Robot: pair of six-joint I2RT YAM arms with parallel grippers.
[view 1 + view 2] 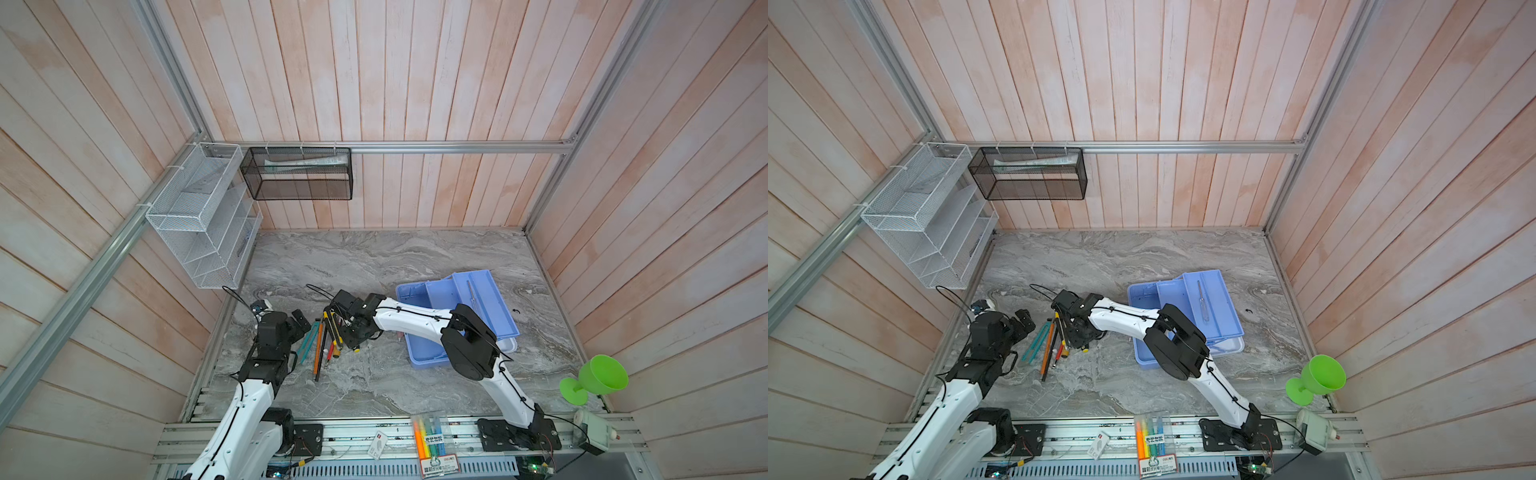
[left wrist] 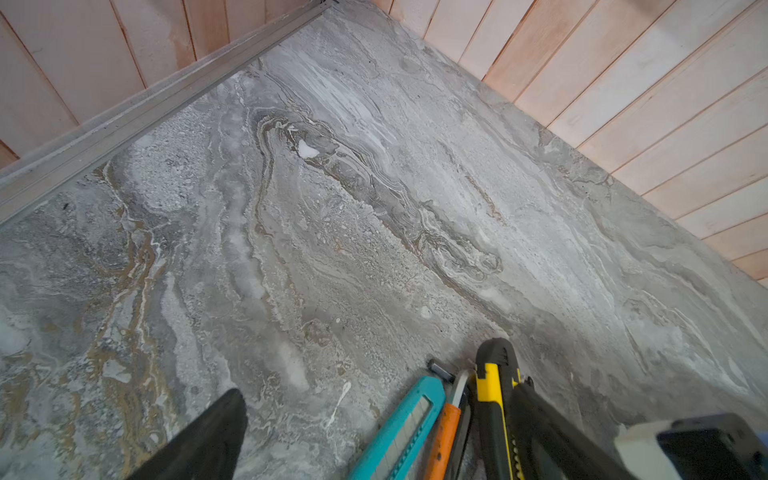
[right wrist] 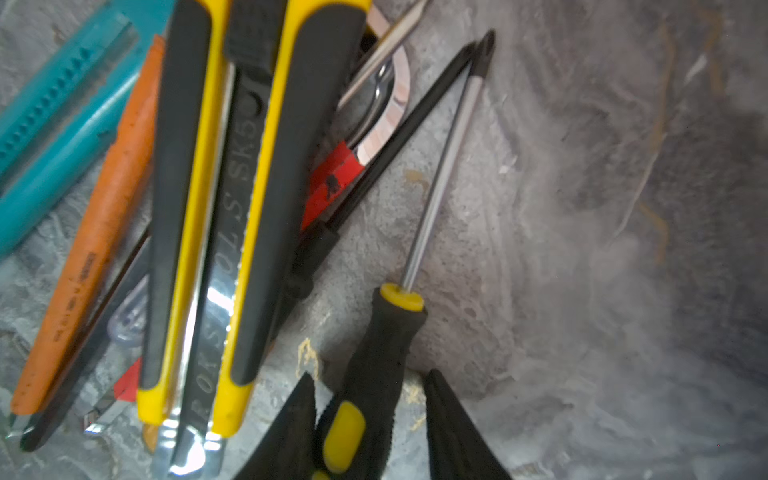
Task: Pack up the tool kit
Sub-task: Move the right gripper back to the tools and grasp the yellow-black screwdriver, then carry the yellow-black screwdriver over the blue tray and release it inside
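The screwdriver's black-yellow handle is already between the open fingers of my right gripper. I should keep the gripper low in place and close its fingers onto the handle next.
The tool kit's light blue base stands open right of centre, with an inner tray tilted across it and the white lid under it. Loose tools lie bunched left of it: a teal knife, an orange tool, a yellow-black knife, a slim red tool. My right gripper is low over the pile's edge. Its fingers straddle the handle of a black-yellow screwdriver; one finger touches, a gap shows at the other. My left gripper is wide open beside the teal knife.
In a top view a clear pack of highlighters lies on the front rail. A green goblet stands at the right front. A white mesh rack and a black mesh basket hang on the back-left walls.
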